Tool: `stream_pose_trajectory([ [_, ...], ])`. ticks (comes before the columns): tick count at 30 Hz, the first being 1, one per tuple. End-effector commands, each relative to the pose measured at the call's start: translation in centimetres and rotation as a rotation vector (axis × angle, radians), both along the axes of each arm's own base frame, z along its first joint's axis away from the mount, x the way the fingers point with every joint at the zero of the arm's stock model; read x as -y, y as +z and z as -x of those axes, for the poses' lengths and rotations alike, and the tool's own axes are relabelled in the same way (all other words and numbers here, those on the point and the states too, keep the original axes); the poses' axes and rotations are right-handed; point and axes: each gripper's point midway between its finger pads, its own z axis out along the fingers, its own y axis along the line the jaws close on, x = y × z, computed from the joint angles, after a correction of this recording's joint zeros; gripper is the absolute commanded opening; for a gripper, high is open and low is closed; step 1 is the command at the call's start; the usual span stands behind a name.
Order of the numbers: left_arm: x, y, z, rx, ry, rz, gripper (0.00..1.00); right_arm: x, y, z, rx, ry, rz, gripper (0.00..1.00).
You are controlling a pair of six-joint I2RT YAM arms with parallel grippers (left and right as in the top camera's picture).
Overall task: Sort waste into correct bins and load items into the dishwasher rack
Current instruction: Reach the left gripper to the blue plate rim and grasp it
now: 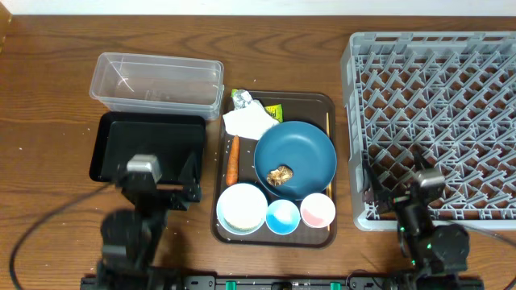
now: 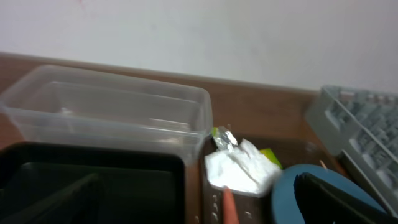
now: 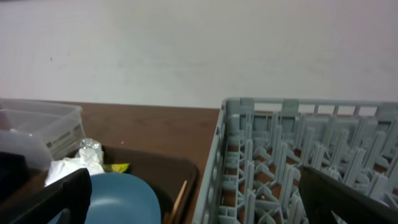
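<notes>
The robot's left gripper needs to go across and down onto the dish's carrot-side rim (image 1: pixel 258 152) (image 2: pixel 275 195), which is free of food and lies to the gripper's right in the overhead view.
A brown serving tray (image 1: pixel 328 103) holds the dark blue dish (image 1: pixel 306 153) with a brown food lump (image 1: pixel 280 175), a white bowl (image 1: pixel 242 207), a blue cup (image 1: pixel 283 216), a pink cup (image 1: pixel 318 210), a carrot (image 1: pixel 232 159), a crumpled napkin (image 1: pixel 250 122), a foil ball (image 1: pixel 242 100), a yellow-green wrapper (image 1: pixel 275 111) and chopsticks (image 1: pixel 328 133). The clear tub (image 1: pixel 157 80) and black tray (image 1: pixel 149 141) lie to its left, the grey rack (image 1: pixel 435 121) to its right. My left gripper (image 1: pixel 157 181) hangs open over the black tray. My right gripper (image 1: pixel 403 181) is open over the rack's near left corner. Neither holds anything.
The left wrist view shows the tub (image 2: pixel 106 106), napkin (image 2: pixel 239 168) and carrot tip (image 2: pixel 229 208) ahead of my open fingers (image 2: pixel 336 199). The right wrist view shows the rack wall (image 3: pixel 249 143), the dish (image 3: pixel 124 199) and a chopstick (image 3: pixel 179 199). A white wall backs the table.
</notes>
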Motion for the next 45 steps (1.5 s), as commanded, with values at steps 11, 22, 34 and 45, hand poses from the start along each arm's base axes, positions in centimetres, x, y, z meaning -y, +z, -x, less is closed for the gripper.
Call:
stream_pose_trajectory([
  [11,9.0,-1.9,-6.0,-0.653,-0.317,0.003,0.98,-0.1,3.2,-7.9,-0.661,-0.055,-0.009,0.99],
  [22,14.0,-7.0,-6.2,-0.771,-0.477,-0.084,0.98,-2.1,-0.6,-10.8,-0.901,0.025,-0.045,0.99],
  [34,16.0,-18.0,-7.4,-0.938,-0.451,-0.339,0.74,-2.0,-1.4,-10.0,-0.949,0.019,-0.046,0.99],
  [45,17.1,-21.1,-8.0,-1.008,-0.483,-0.270,0.19,-2.0,-1.4,-10.0,-0.950,0.019,-0.046,0.99],
])
